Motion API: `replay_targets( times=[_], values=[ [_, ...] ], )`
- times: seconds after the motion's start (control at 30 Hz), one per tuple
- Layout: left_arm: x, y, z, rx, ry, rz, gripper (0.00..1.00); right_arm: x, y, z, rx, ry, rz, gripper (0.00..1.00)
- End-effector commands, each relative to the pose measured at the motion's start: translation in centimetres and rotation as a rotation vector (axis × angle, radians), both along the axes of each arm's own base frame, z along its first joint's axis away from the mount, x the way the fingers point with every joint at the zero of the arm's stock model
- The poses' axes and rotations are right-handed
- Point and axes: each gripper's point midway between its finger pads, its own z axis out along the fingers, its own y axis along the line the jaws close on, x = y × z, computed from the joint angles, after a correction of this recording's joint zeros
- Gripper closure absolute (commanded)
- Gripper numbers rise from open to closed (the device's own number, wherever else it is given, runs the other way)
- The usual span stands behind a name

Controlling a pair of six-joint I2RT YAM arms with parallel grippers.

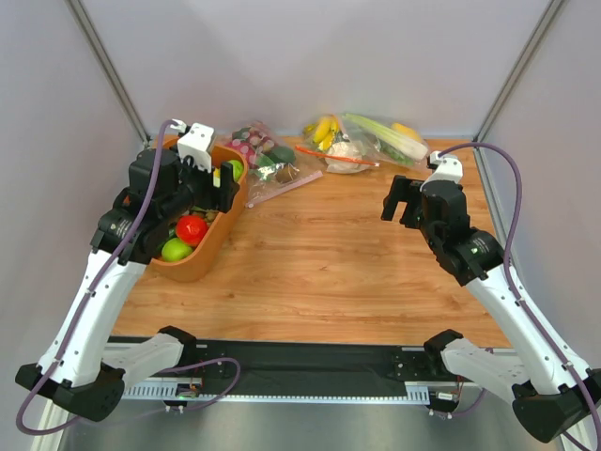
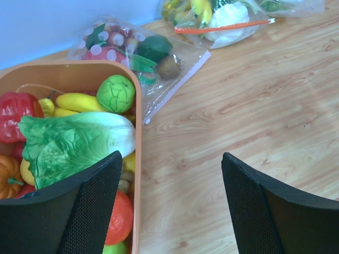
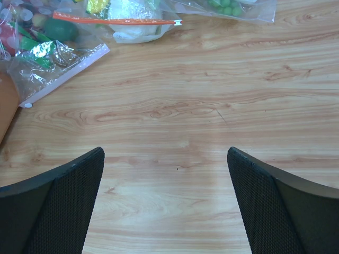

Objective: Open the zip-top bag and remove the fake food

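I should next bring my right gripper outward and down onto the zip-top bag's end by the cauliflower, because that end is outward of and below my open fingers.
The zip-top bag lies at the back right of the table, clear, with a long pale-green stalk and a yellow lemon-like piece inside. Its near corner with green grapes shows at the top of the right wrist view. My right gripper is open and empty, in the air in front of that bag; its jaws frame bare wood. My left gripper is open and empty, its jaws straddling the right rim of the orange basket.
The orange basket at the left holds ruffled lettuce, a tomato, peppers and other pieces. A clear bag with banana and cauliflower and orange zip lies at the back centre. A bag with dark food and a pink strip lies beside the basket.
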Motion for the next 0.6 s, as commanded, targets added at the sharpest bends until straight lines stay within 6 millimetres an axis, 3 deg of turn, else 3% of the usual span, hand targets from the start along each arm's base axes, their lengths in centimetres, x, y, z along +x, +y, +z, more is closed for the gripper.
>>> replay_targets(
  times=[0.0, 0.37, 0.47, 0.5, 0.57],
  values=[
    [-0.7, 0.0, 1.0, -0.018, -0.016, -0.005, 0.17, 0.5, -0.1, 2.2, 0.016, -0.057, -0.011, 0.00],
    [-0.6, 0.2, 1.6, -0.012, -0.046, -0.007, 0.17, 0.6, -0.1, 2.1, 0.007, -0.057, -0.010, 0.00],
    [-0.1, 0.1, 1.9, -0.004, -0.076, -0.006, 0.11, 0.8, -0.2, 2.2, -0.012, -0.059, -0.006, 0.00],
    [0.1, 0.2, 1.5, -0.003, -0.078, -0.002, 0.03, 0.9, -0.2, 2.2, -0.021, -0.058, -0.003, 0.00],
    [1.5, 0.5, 1.5, -0.002, -0.104, 0.051, 0.01, 1.4, 0.0, 2.4, -0.034, -0.052, 0.011, 0.00]
  ],
)
